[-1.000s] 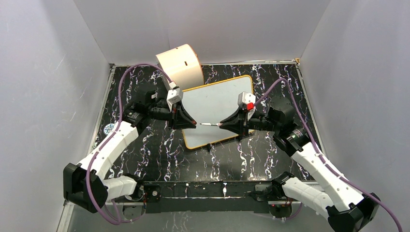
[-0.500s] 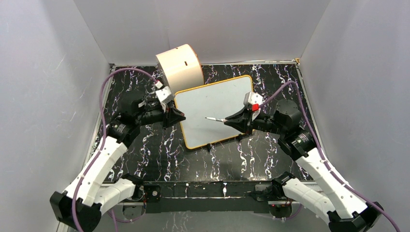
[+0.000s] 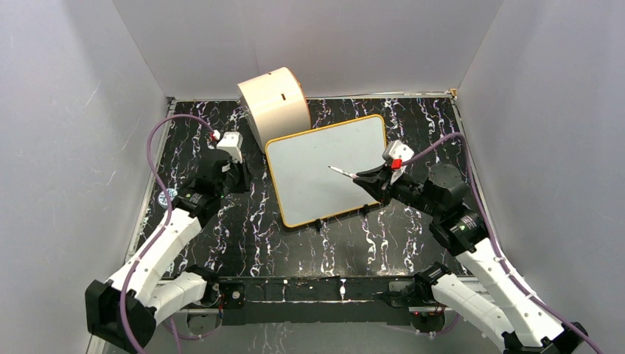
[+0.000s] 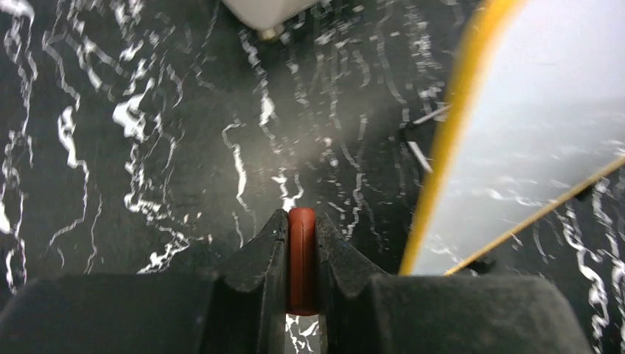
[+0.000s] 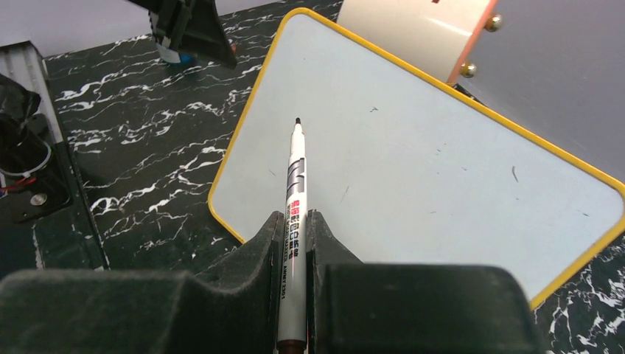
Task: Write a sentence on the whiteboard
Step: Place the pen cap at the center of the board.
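Observation:
My left gripper is holding the cap of the uncapped marker. Next it should lower the cap to the table beside the whiteboard [image 3: 324, 173] and open.
The whiteboard [image 3: 324, 173] lies tilted on the black marbled table, white with an orange rim; its surface [image 5: 413, 147] carries only faint specks, and no sentence shows on it. My right gripper [image 3: 366, 179] is shut on a grey marker [image 5: 297, 177], whose uncapped dark tip [image 3: 331, 167] points left over the middle of the board. The tip hangs well clear of the board and does not touch it. My left gripper [image 3: 234, 179] stands left of the board over the table, shut on the marker's red-brown cap [image 4: 301, 254]. The board's corner [image 4: 531, 125] lies to the right of the left gripper [image 4: 301, 217].
A cream cylinder drum [image 3: 274, 103] stands at the back, touching the board's far left corner. Small black clips [image 3: 318, 223] sit on the board's near edge. Grey walls close in the table on three sides. A round sticker [image 3: 166, 197] lies at the left edge.
Both grippers met over the board at the marker. The left one has pulled away to the left with the cap, and the right one has drawn back right and up with the bare marker.

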Controlling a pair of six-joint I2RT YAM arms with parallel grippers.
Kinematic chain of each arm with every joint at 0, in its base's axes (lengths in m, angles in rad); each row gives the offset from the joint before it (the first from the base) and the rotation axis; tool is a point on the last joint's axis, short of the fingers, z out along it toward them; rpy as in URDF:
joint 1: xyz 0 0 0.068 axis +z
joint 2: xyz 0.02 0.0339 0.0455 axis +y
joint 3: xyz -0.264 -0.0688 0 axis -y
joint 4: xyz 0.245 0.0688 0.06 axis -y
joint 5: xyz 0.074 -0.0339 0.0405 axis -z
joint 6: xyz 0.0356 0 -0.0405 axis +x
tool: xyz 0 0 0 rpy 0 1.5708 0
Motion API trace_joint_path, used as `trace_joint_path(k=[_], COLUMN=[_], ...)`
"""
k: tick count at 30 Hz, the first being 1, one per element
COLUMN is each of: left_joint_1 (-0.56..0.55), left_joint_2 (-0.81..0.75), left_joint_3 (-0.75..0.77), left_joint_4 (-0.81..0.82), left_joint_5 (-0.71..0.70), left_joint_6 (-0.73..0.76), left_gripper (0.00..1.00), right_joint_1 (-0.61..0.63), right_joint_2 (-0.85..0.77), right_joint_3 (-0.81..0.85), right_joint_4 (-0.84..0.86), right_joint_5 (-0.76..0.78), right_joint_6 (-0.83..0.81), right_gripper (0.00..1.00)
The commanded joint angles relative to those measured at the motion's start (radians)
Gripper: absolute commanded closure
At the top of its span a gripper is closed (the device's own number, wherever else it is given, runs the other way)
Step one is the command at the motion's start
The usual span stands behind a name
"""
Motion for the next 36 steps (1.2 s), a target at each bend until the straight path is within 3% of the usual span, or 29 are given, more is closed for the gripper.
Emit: trace_joint_path(k=[1,12,21,28,36], left_joint_1=[0.014,0.046,0.076,0.094,0.094], left_joint_2=[0.059,0.297,0.484,0.549,0.493], left_joint_3=[-0.037,-0.12,-0.096,-0.075,-0.08], left_joint_4=[0.056,0.235,0.305,0.29,0.256], left_joint_5=[-0.173,-0.254,-0.292,-0.277,-0.278], left_joint_6=[-0.098,-0.203,-0.191,-0.192,-0.205], left_gripper=[1.0,1.0,1.0,0.86,0.68], right_joint_1=[-0.006,-0.004,-0.004,-0.003,-0.002], right_joint_2=[-0.064,-0.148,-0.169,-0.182,-0.181], right_joint_3=[-0.018,-0.058,-0.072,-0.075,-0.077], right_joint_4=[0.028,0.041,0.042,0.044,0.041], right_joint_5=[0.094,0.172,0.145,0.144,0.145], right_joint_6=[0.026,0.034,0.037,0.035,0.034], right_gripper=[1.0,1.0,1.0,1.0,1.0])
